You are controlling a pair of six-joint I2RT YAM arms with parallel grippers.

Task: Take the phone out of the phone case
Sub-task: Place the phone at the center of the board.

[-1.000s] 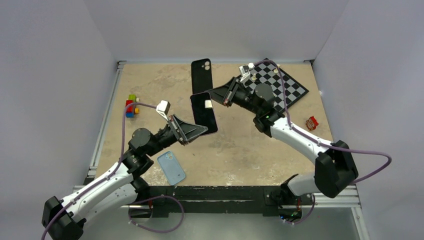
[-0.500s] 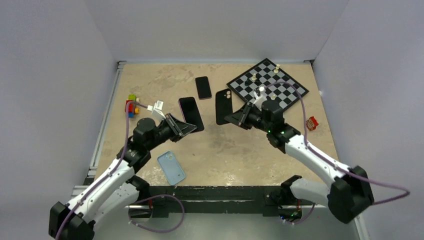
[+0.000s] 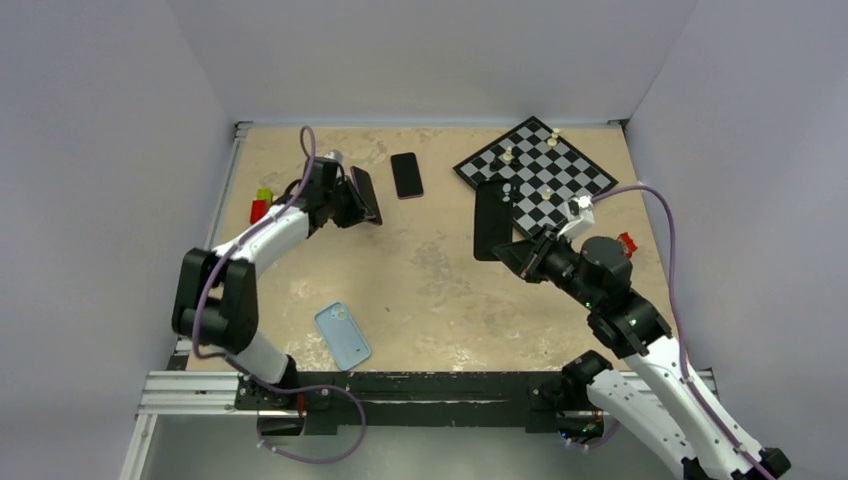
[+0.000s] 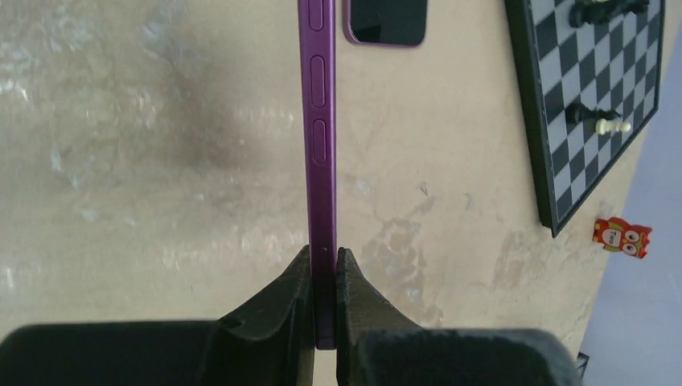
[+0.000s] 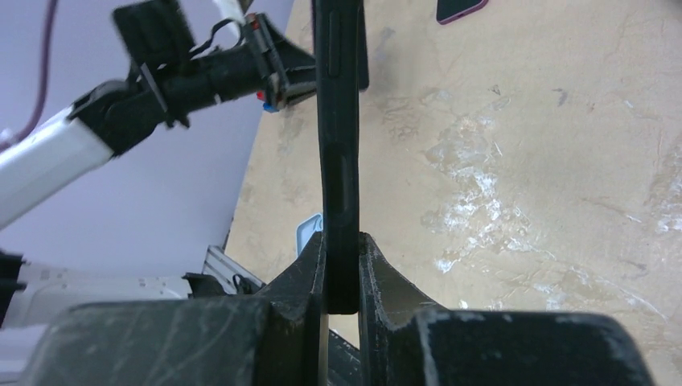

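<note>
My left gripper moves the purple phone down and outward to the bare table beside the second phone next, since phone and case are apart.
My left gripper is shut on a purple phone at the far left of the table, held on edge; in the left wrist view the phone's purple side runs up from the closed jaws. My right gripper is shut on the black phone case, held upright near the chessboard's near corner; in the right wrist view the case shows edge-on between the jaws. Phone and case are far apart.
A second phone lies flat at the back middle. A chessboard with several pieces sits back right. A light blue case lies front left. Toy bricks sit at the left edge, a small red owl at the right.
The two arms have drawn apart. The left gripper carried the phone to the back left. The right gripper carried the black case to the right and nearer.
</note>
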